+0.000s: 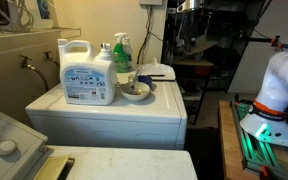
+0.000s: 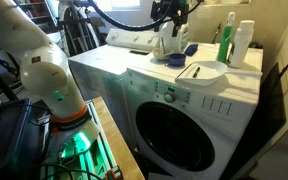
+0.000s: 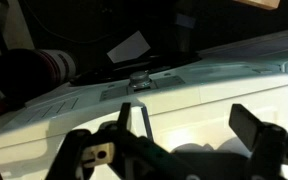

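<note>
My open gripper moves over the white dustpan next, then comes down around the utensil. The dark utensil (image 2: 196, 72) lies exposed on the dustpan.
My gripper (image 2: 172, 18) hangs open and empty above the white top of the washing machine (image 2: 149, 78), over its bare front edge. In the wrist view the two dark fingers of the gripper (image 3: 184, 128) are spread wide, with only the white machine top (image 3: 194, 95) between them. A bowl (image 1: 135, 90) sits on the machine (image 1: 74, 112), beside a large white detergent jug (image 1: 87, 75) and a green bottle (image 1: 121, 55). The jug (image 2: 244, 45) and the green bottle (image 2: 227, 40) stand by the wall.
A white object (image 2: 199, 72) with a dark utensil on it lies toward the machine's far end; it also shows in an exterior view (image 1: 156, 72). The robot's base (image 2: 59, 95) stands beside the front-loading door (image 2: 179, 135). A second appliance (image 1: 9, 145) is in the foreground.
</note>
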`<state>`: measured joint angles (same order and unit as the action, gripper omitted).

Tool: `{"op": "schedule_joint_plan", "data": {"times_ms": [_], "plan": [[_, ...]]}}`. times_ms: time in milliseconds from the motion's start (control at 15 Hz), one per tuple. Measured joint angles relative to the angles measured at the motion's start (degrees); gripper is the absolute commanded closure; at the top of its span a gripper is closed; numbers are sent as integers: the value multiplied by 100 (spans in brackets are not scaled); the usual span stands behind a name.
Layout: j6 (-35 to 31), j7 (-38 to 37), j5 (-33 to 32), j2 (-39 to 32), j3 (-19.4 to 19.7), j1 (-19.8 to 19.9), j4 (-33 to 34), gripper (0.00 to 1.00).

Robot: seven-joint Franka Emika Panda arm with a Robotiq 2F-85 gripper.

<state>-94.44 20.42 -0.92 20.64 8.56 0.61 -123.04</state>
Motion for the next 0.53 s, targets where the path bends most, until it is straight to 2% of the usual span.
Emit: {"op": "schedule_joint_plan", "data": {"times_ms": [333,533], "plan": [[0,0,0,0,5,6,0,0],[-533,318,-7,-135,-137,-82,-4,0]]}}
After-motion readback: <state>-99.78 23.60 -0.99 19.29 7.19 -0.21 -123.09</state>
